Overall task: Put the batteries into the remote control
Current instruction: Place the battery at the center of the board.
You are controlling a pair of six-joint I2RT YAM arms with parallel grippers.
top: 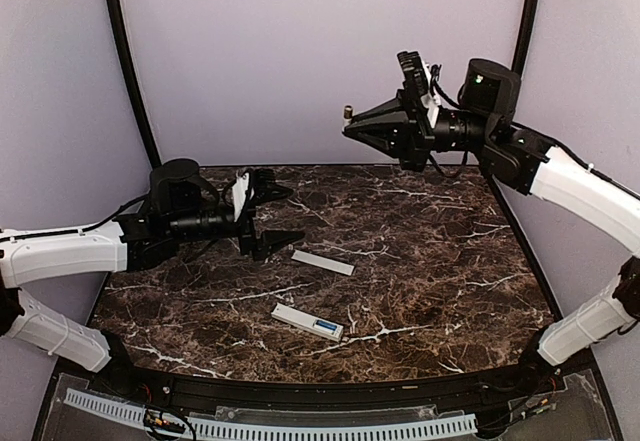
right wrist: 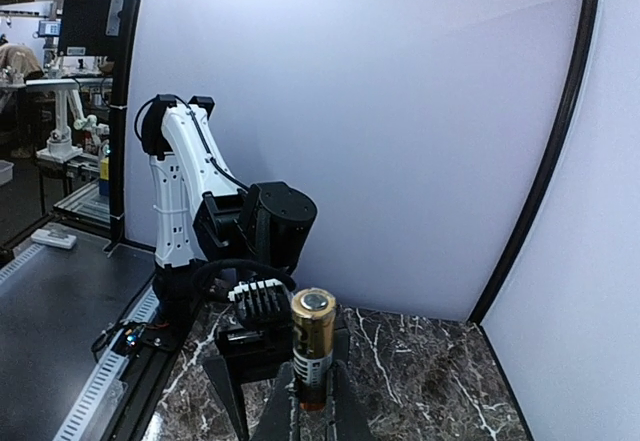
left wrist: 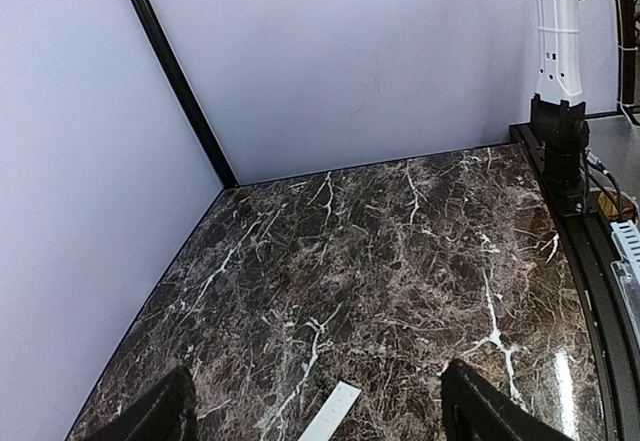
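My right gripper needs to tilt downward next and go back down onto the marble beyond the remote control's blue battery (top: 326,326) end, because that spot is bare.
The white remote control (top: 300,318) lies back up on the marble table near the front, with a blue battery (top: 326,326) in its recess. My right gripper (top: 352,127) is raised high over the back of the table. It is shut on a gold and black battery (right wrist: 313,336), which stands upright between its fingers (right wrist: 280,411) and shows at the gripper's tip in the top view (top: 348,113). My left gripper (top: 285,216) is open and empty, just above the table to the left of the thin white cover strip (top: 322,262). The strip's end shows between its fingers (left wrist: 330,416).
The dark marble table (top: 430,251) is enclosed by pale walls with black corner posts (top: 128,71). The left arm (right wrist: 180,201) fills the left of the right wrist view. The right arm's base (left wrist: 558,131) stands at the table's near edge.
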